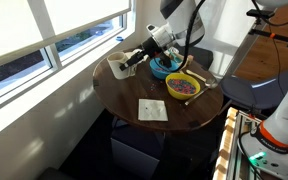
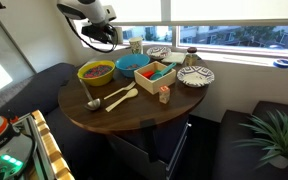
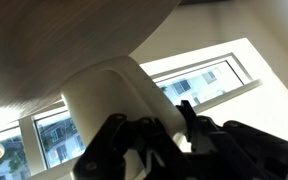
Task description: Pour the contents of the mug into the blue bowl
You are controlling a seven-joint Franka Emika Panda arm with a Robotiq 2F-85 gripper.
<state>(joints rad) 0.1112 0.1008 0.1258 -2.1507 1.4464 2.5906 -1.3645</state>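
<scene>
My gripper lowers the white mug onto the table's window side, beside the blue bowl, next and releases the mug.
In the wrist view my gripper [image 3: 147,120] is shut on a white mug [image 3: 114,95], which fills the middle of the frame and is tilted, with the window behind it. In both exterior views the gripper [image 1: 133,60] [image 2: 104,36] hangs above the table's window side, and the held mug is in view. The light-blue bowl [image 1: 164,68] [image 2: 134,63] sits on the round wooden table [image 1: 134,95] [image 2: 124,115]. The gripper is beside the bowl, not over it. The mug's contents are hidden.
A yellow bowl with small red and blue bits in it stands next to the blue bowl. A second mug [image 1: 117,68] [image 2: 136,46] stands near the window. Also on the table: a light wooden box [image 2: 156,72], patterned plates [image 2: 194,76], wooden spoons [image 2: 119,97] and a white tile [image 1: 152,110].
</scene>
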